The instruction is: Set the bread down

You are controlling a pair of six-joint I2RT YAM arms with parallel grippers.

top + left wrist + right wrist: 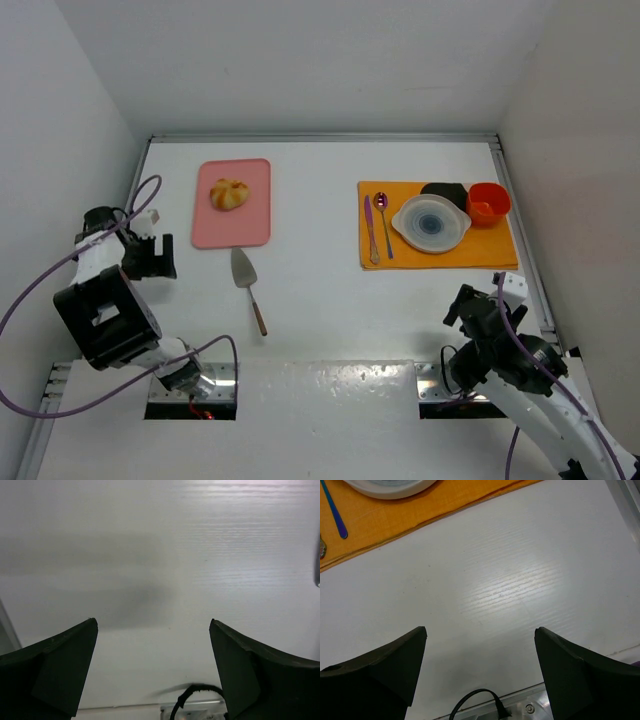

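Note:
I will move my left gripper to the right in the top view next and down onto the cake server's wooden handle, because the cake server's blade points toward the bread's cutting board.
The bread, a small golden bun, lies on a pink cutting board at the back left. A white plate sits on an orange placemat at the back right; the plate's edge and the placemat also show in the right wrist view. My left gripper is open and empty over bare table, to the near left of the board; its jaws stand wide apart. My right gripper is open and empty, nearer than the placemat.
A metal cake server with a wooden handle lies just in front of the cutting board. On the placemat are two pieces of cutlery, a black dish and an orange-red cup. White walls enclose the table.

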